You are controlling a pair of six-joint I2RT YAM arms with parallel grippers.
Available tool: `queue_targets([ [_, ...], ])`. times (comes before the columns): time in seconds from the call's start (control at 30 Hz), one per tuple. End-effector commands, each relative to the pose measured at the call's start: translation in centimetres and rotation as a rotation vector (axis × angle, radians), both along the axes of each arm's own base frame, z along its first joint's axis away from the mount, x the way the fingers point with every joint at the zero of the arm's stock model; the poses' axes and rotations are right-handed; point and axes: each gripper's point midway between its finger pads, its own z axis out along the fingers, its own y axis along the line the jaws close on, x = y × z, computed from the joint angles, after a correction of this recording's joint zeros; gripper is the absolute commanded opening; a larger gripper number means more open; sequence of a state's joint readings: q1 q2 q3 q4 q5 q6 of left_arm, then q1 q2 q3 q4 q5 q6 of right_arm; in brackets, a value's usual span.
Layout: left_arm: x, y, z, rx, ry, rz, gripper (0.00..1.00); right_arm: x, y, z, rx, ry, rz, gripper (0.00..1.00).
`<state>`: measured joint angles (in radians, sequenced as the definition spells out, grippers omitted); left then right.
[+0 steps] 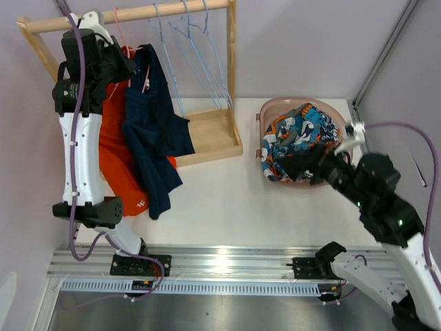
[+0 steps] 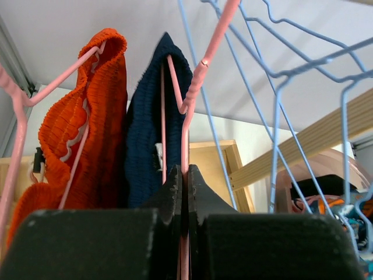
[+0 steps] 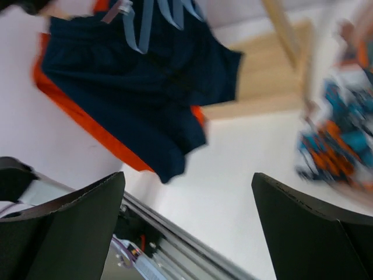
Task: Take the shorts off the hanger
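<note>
I should next move my right gripper to the left in the top view and close it on the navy shorts' near leg edge (image 1: pixel 144 176) (image 3: pixel 120 127), since my left gripper holds their hanger.
Navy shorts (image 1: pixel 155 138) hang from a pink hanger (image 2: pixel 201 76) on the wooden rack. Orange shorts (image 1: pixel 120 169) hang behind them on a second pink hanger. My left gripper (image 1: pixel 127 65) is up at the rail and shut on the navy shorts' hanger wire, which runs between its fingers (image 2: pixel 185 175). The left wrist view shows the navy (image 2: pixel 145 134) and orange (image 2: pixel 87 134) waistbands side by side. My right gripper (image 3: pixel 187 178) is open and empty, at the basket's near edge (image 1: pixel 303 169). It faces the navy shorts (image 3: pixel 145 99).
A pink basket (image 1: pixel 262 117) at the right holds teal-orange-white print shorts (image 1: pixel 303 131). Several empty blue wire hangers (image 1: pixel 196 48) hang on the rail (image 1: pixel 138 14). The rack's wooden base (image 1: pixel 213 134) lies under the shorts.
</note>
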<state>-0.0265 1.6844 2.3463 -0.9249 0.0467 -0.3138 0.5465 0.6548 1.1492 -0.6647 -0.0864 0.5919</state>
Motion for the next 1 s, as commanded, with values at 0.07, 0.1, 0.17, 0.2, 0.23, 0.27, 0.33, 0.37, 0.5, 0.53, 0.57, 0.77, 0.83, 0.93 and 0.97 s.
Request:
queue_targets([
  [0.07, -4.4, -0.5, 6.5, -0.032, -0.189, -0.005, 0.00, 0.9, 8.6, 10.2, -0.032, -0.248, 0.254, 0.99],
  [0.1, -4.4, -0.6, 6.3, -0.036, -0.182, -0.011, 0.00, 1.0, 10.0, 10.9, -0.064, -0.260, 0.253, 0.99],
  [0.17, -4.8, -1.0, 6.6, -0.046, -0.190, -0.025, 0.00, 0.5, 14.7, 12.1, -0.165, -0.288, 0.275, 0.99],
  [0.2, -5.0, -1.1, 6.7, -0.046, -0.193, -0.029, 0.00, 0.2, 16.4, 12.2, -0.187, -0.291, 0.287, 0.99],
  [0.23, -5.1, -1.2, 6.7, -0.048, -0.195, -0.032, 0.00, -1.0, 18.3, 12.1, -0.207, -0.291, 0.325, 0.99],
  [0.27, -5.3, -1.4, 6.8, -0.054, -0.197, -0.040, 0.00, -1.1, 21.2, 11.9, -0.215, -0.289, 0.352, 0.99],
  [0.33, -5.6, -1.5, 6.9, -0.060, -0.200, -0.044, 0.00, -2.0, 24.4, 11.5, -0.210, -0.298, 0.388, 0.99],
  [0.37, -5.7, -1.7, 6.9, -0.067, -0.200, -0.053, 0.00, -3.4, 26.0, 11.6, -0.199, -0.309, 0.420, 0.99],
  [0.5, -6.3, -2.0, 7.0, -0.081, -0.200, -0.072, 0.00, -4.1, 32.4, 7.5, -0.248, -0.286, 0.450, 0.99],
  [0.53, -6.6, -2.1, 7.0, -0.083, -0.201, -0.075, 0.00, -4.0, 33.2, 7.3, -0.243, -0.287, 0.450, 0.99],
  [0.57, -7.2, -2.2, 7.3, -0.087, -0.208, -0.081, 0.00, -4.0, 33.9, 6.9, -0.244, -0.285, 0.454, 0.99],
  [0.77, -9.6, -3.1, 7.6, -0.102, -0.221, -0.138, 0.00, -1.8, 37.7, 5.2, -0.227, -0.271, 0.446, 1.00],
  [0.83, -10.6, -3.2, 7.6, -0.103, -0.225, -0.146, 0.00, -0.6, 38.6, 4.9, -0.219, -0.271, 0.429, 1.00],
  [0.93, -12.0, -3.4, 7.3, -0.114, -0.228, -0.160, 0.00, 1.0, 39.3, 5.0, -0.201, -0.280, 0.398, 0.99],
  [0.97, -12.4, -3.5, 7.3, -0.124, -0.231, -0.168, 0.00, 1.5, 39.7, 4.9, -0.193, -0.280, 0.390, 0.99],
])
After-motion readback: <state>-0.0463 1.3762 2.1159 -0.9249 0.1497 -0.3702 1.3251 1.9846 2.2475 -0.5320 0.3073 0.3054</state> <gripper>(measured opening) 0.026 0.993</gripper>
